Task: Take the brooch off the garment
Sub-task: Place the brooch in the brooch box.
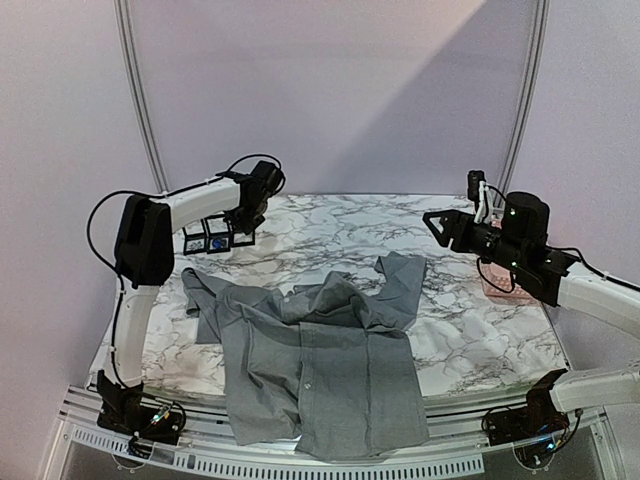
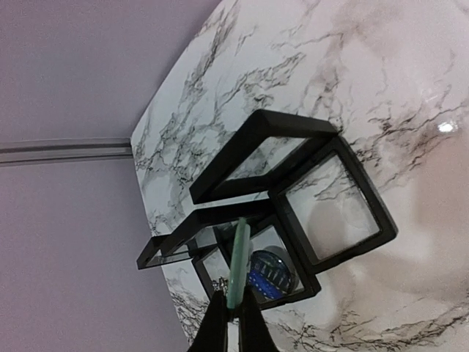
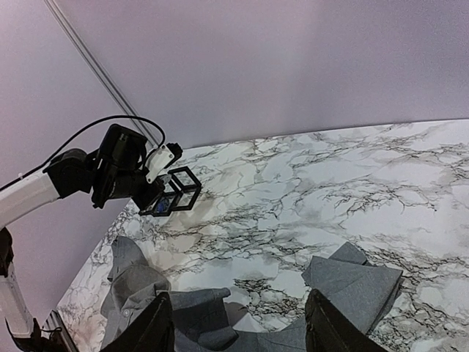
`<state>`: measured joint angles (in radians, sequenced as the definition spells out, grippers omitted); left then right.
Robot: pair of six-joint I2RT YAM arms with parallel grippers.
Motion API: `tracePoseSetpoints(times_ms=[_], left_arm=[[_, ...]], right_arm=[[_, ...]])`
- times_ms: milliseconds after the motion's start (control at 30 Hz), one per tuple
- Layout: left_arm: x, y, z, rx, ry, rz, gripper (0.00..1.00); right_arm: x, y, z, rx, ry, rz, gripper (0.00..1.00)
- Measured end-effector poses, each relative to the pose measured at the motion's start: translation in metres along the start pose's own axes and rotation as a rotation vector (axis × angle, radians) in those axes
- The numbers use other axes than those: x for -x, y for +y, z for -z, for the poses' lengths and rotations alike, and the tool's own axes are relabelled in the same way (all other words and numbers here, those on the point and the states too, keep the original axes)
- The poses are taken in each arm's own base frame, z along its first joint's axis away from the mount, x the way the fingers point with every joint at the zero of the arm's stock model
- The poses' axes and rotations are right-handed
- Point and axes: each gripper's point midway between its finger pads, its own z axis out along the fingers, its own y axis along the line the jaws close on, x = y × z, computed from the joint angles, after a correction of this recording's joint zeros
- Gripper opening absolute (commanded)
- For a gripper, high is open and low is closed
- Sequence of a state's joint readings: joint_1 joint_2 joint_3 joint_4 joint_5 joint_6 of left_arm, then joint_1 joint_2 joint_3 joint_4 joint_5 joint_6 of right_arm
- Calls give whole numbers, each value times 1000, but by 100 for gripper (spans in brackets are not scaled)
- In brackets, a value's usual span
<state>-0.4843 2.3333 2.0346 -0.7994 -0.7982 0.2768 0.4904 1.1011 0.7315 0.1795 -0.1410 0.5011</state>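
I should lower my left gripper toward the right in its wrist view to release the brooch [image 2: 238, 264], because the empty open box [image 2: 332, 208] is below it on that side.
The grey shirt [image 1: 320, 370] lies crumpled at the table's front and hangs over the near edge; it also shows in the right wrist view [image 3: 183, 315]. My left gripper [image 2: 233, 301] is shut on a thin pale green brooch [image 2: 238, 264], seen edge-on, and holds it just above a cluster of black frame boxes [image 2: 333, 205] at the table's back left [image 1: 215, 240]. One box holds a blue round piece [image 2: 270, 273]. My right gripper [image 3: 238, 330] is open and empty, raised above the shirt's far sleeve [image 3: 355, 282], at the right [image 1: 440, 225].
The marble table [image 1: 330, 230] ends at a lilac back wall. Three box lids [image 2: 264, 154] stand tilted open. A pinkish item [image 1: 497, 285] lies under my right arm. The left arm [image 3: 117, 172] reaches over the boxes [image 3: 172, 198].
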Motion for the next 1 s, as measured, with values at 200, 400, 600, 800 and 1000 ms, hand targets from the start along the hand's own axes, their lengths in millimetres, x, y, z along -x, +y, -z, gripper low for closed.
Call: tracePoseSetpoints(times_ms=[200, 400, 600, 800, 1000], left_arm=[[-5, -5, -18, -3, 30, -16, 0], [-4, -8, -22, -6, 33, -25, 0], [-3, -12, -26, -11, 33, -29, 0], [-5, -23, -36, -18, 49, -49, 0], [-6, -27, -40, -26, 54, -53, 0]], right_arm=[[0, 0, 0, 0, 1, -20, 59], [-2, -1, -2, -3, 7, -39, 59], [-3, -1, -2, -3, 9, -51, 59], [-3, -2, -2, -3, 9, -61, 59], [-3, -1, -2, -3, 9, -64, 60]])
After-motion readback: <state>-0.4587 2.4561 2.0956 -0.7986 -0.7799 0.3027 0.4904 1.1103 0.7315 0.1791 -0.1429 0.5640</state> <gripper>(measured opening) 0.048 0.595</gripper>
